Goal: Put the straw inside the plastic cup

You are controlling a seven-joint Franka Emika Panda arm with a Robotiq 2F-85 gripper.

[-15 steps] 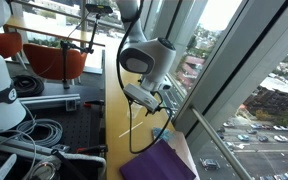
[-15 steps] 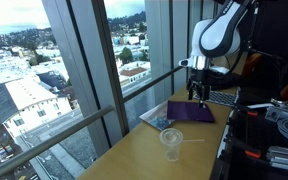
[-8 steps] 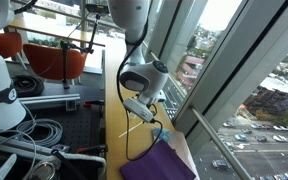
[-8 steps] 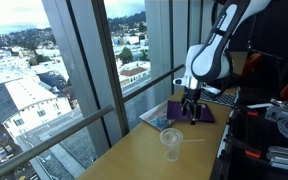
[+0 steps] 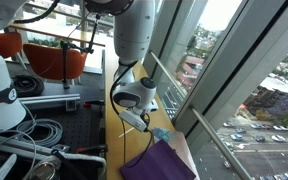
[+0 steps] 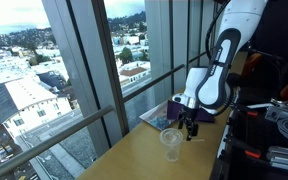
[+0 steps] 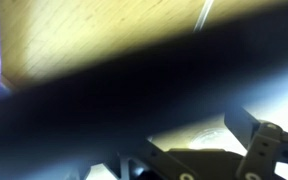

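I need to move my gripper down and away from my base next, so that its open fingers are around the straw's window-side end [image 7: 198, 26].
The clear plastic cup [image 6: 171, 143] stands upright on the wooden table [image 6: 144, 160]. The thin whitish straw [image 6: 195, 140] lies flat on the table just beside the cup. In the wrist view the straw [image 7: 204, 15] shows as a pale line at the top edge. My gripper [image 6: 191, 130] hangs low over the table, close above the straw and next to the cup, fingers apart and empty. It also shows in an exterior view [image 5: 142, 122], where the arm hides the cup. A dark blur covers most of the wrist view.
A purple object [image 6: 187, 111] lies behind the cup, also seen in an exterior view [image 5: 159, 162]. A small light-blue object [image 5: 161, 133] sits by the window. Glass panes and a rail [image 6: 94, 120] border the table. Cables and equipment [image 5: 29, 135] crowd the robot side.
The arm has come down from above the purple object towards the table and moved nearer the cup and straw. The cup and straw have not moved.
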